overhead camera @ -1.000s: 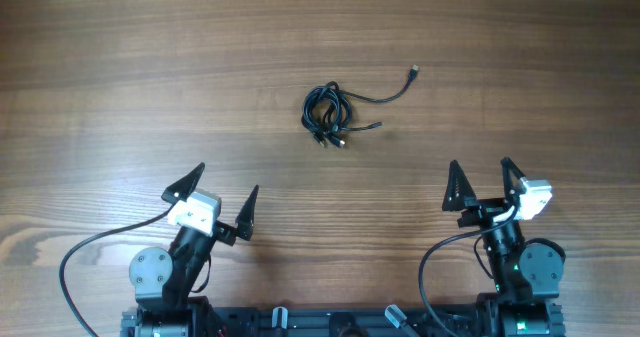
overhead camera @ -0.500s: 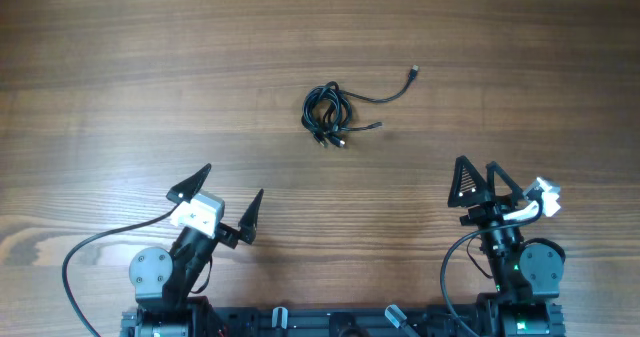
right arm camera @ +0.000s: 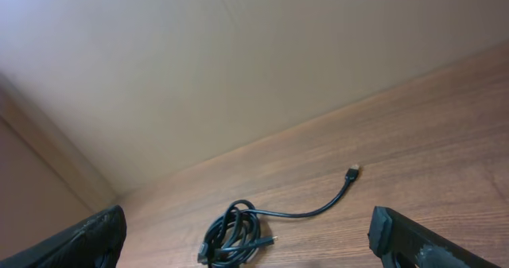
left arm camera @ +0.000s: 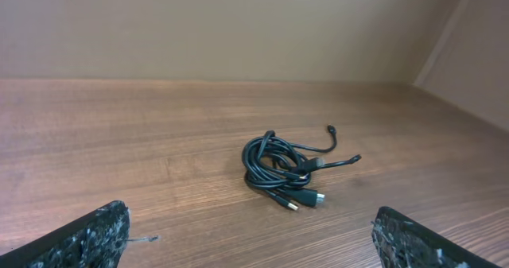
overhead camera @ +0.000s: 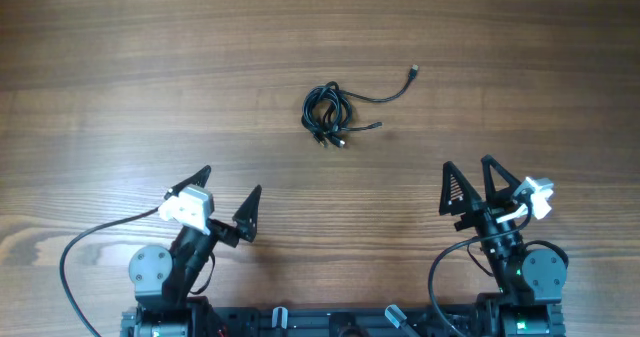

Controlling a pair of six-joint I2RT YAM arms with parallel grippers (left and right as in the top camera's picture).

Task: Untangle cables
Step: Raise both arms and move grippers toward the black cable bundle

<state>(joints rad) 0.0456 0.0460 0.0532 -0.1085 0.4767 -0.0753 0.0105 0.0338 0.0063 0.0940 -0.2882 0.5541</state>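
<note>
I need to move my left gripper out and down onto the coil's loops (overhead camera: pixel 308 113) (left arm camera: pixel 251 160) opposite the coil's loose end. The coil is outward of my left gripper, to its right in the overhead view.
The cables (overhead camera: pixel 330 115) lie in one tangled black coil near the middle of the wooden table, with one loose end running to a plug (overhead camera: pixel 413 72) at the upper right. The coil also shows in the left wrist view (left arm camera: pixel 280 166) and the right wrist view (right arm camera: pixel 235 236). My left gripper (overhead camera: pixel 225 199) is open and empty near the front left, well short of the coil. My right gripper (overhead camera: pixel 471 188) is open and empty near the front right, also far from the coil.
The wooden table (overhead camera: pixel 150 77) spreads on all sides of the coil. Thick black wires (overhead camera: pixel 75 267) loop from the arm bases along the front edge. A plain wall (left arm camera: pixel 238 29) stands behind the table.
My right gripper has turned and shifted slightly left near the front edge. My left gripper has barely moved. The cables have not moved.
</note>
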